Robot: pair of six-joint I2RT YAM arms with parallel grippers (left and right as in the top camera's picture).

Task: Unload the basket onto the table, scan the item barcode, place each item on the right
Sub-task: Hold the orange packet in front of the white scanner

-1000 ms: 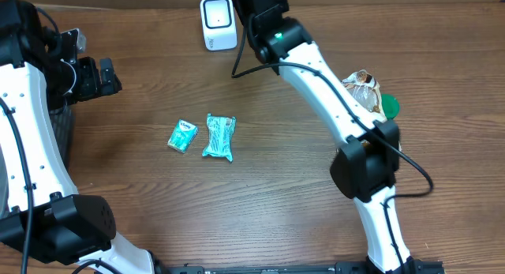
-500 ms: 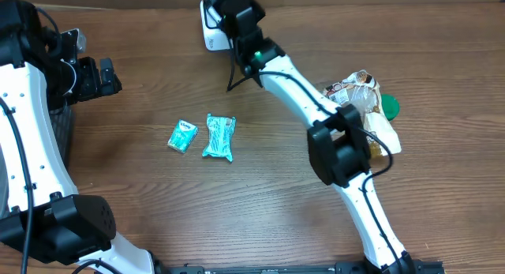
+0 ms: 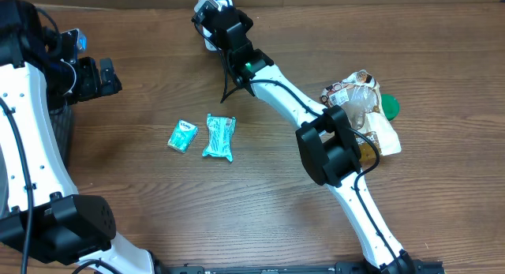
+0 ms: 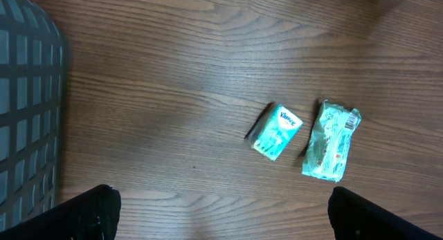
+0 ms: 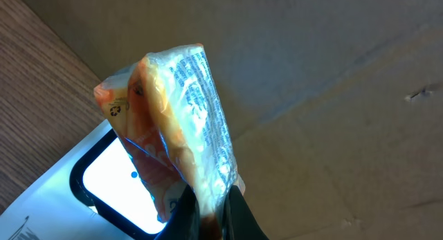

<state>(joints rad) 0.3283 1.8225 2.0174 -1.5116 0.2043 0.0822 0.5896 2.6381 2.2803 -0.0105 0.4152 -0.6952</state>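
Note:
The packet already stands before the scanner's lit window, so my right gripper will next rise, swing back and lower to release it beside the snack pile.
My right gripper [image 3: 208,9] is at the table's far edge, shut on a clear orange-tinted plastic packet [image 5: 173,129]. The packet stands up from the jaws right in front of the white scanner [image 5: 41,205], partly covering its lit window [image 5: 104,181]. In the overhead view the gripper hides most of the scanner [image 3: 224,0]. The packet's printed text faces the right wrist camera; I cannot make out a barcode. My left gripper [image 3: 99,76] hangs open at the far left, well away, its fingertips [image 4: 97,212] wide apart over bare wood.
A teal tissue pack [image 3: 182,137] and a teal wrapped packet [image 3: 218,137] lie left of centre. A crumpled plastic-and-paper bag [image 3: 359,100] with a green lid [image 3: 390,106] beside it sits at right. A dark mesh basket [image 4: 28,95] stands at far left. Cardboard wall [image 5: 332,95] behind the scanner.
The right arm has swung left, carrying the packet from right of the scanner to directly over and in front of it. The left arm has not moved.

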